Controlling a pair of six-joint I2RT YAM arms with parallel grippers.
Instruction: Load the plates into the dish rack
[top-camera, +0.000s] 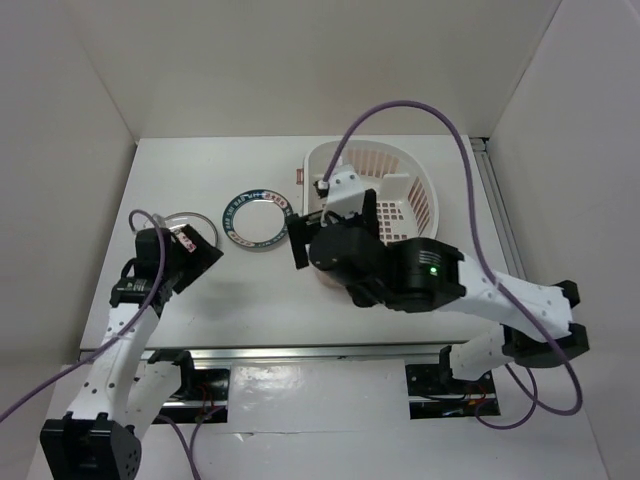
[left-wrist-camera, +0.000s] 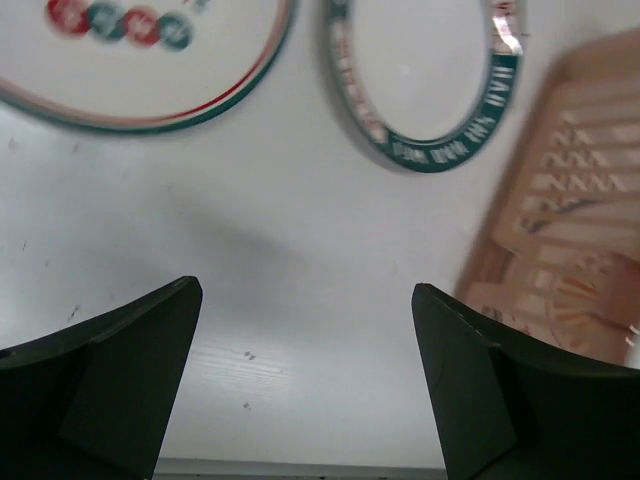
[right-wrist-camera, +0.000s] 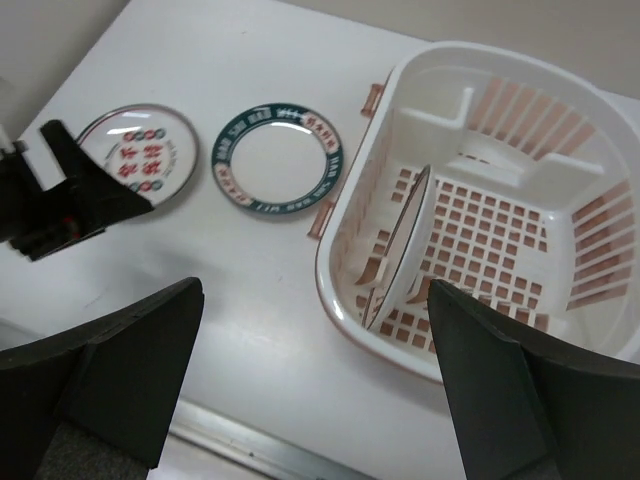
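Note:
My left gripper lowers toward the left in its wrist view next, turning onto the red-character plate's near rim (left-wrist-camera: 120, 125), as only bare table lies between its fingers.
The dish rack (right-wrist-camera: 480, 60), a pale pink-and-cream slotted basket, holds one white plate (right-wrist-camera: 400, 245) standing on edge near its left wall. My right gripper (right-wrist-camera: 315, 290) hovers open above the rack's near-left rim (top-camera: 420, 170), holding nothing. On the table to the rack's left lies the plate with the blue-green rim band (top-camera: 257, 216) (right-wrist-camera: 278, 155). Further left is the plate with red characters and coloured dots (right-wrist-camera: 140, 155) (left-wrist-camera: 150, 60). My left gripper (top-camera: 203, 243) (left-wrist-camera: 305, 290) stands open just in front of that plate, with only bare table between its fingers.
White walls close off the table at the back and both sides. A metal rail (top-camera: 300, 352) runs along the near edge, in front of the arm bases. The purple cable (top-camera: 440, 125) of the right arm arches over the rack.

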